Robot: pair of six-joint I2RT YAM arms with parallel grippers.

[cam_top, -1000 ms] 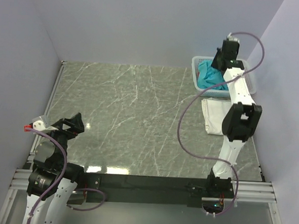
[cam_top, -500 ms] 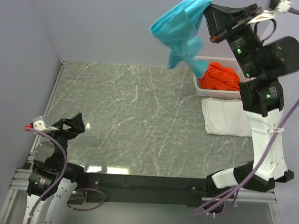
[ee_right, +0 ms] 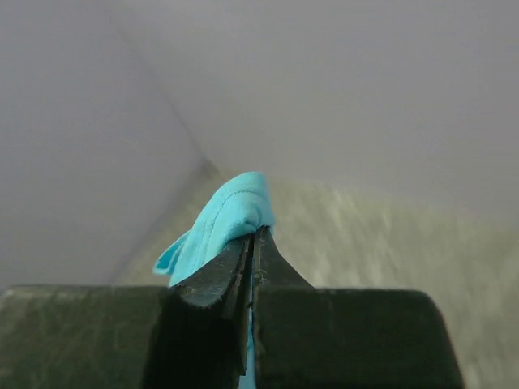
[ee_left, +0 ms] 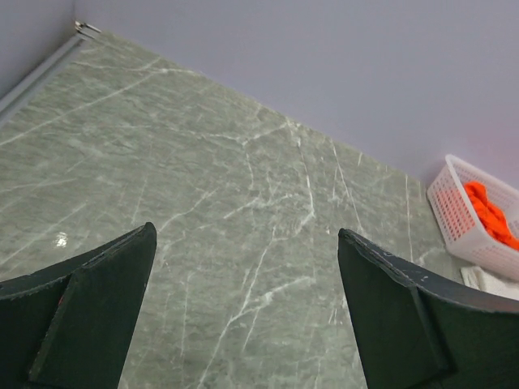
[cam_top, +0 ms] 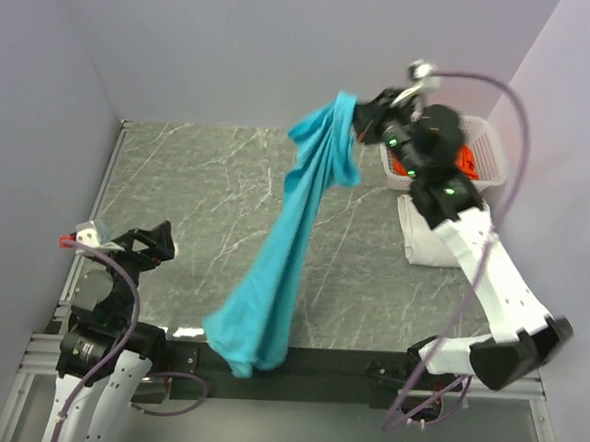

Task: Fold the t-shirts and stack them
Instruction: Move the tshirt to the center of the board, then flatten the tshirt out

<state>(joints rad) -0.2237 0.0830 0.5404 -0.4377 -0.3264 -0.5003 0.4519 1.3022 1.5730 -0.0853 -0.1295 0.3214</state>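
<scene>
The robot's left gripper will next move over the table and down onto the teal t-shirt's near end [cam_top: 242, 338], because that end lies loose by the near edge of the table.
My right gripper [cam_top: 356, 113] is shut on one end of the teal t-shirt [cam_top: 292, 243], held high beside the basket. The cloth trails in a long band down across the table to the near edge. In the right wrist view the pinched teal t-shirt [ee_right: 231, 212] bulges over the closed tips of the right gripper [ee_right: 255, 232]. The orange t-shirt [cam_top: 466, 159] lies crumpled in the white basket [cam_top: 488, 145]. The white t-shirt [cam_top: 429, 234] lies folded on the table just in front of it. My left gripper [cam_top: 145, 244] rests open and empty at the near left, its tips [ee_left: 246, 232] wide apart over bare marble.
The grey marble table [cam_top: 206, 206] is walled at the back and on both sides. The left wrist view shows the basket [ee_left: 451, 188] holding the orange t-shirt [ee_left: 491, 215] at far right, with the white t-shirt's edge [ee_left: 495, 279] below it. A black rail [cam_top: 326, 363] runs along the near edge.
The right arm lifted the teal t-shirt out of the basket, raised it high, then swung it left and lower; the cloth has unfurled over the table. The left arm barely moved.
</scene>
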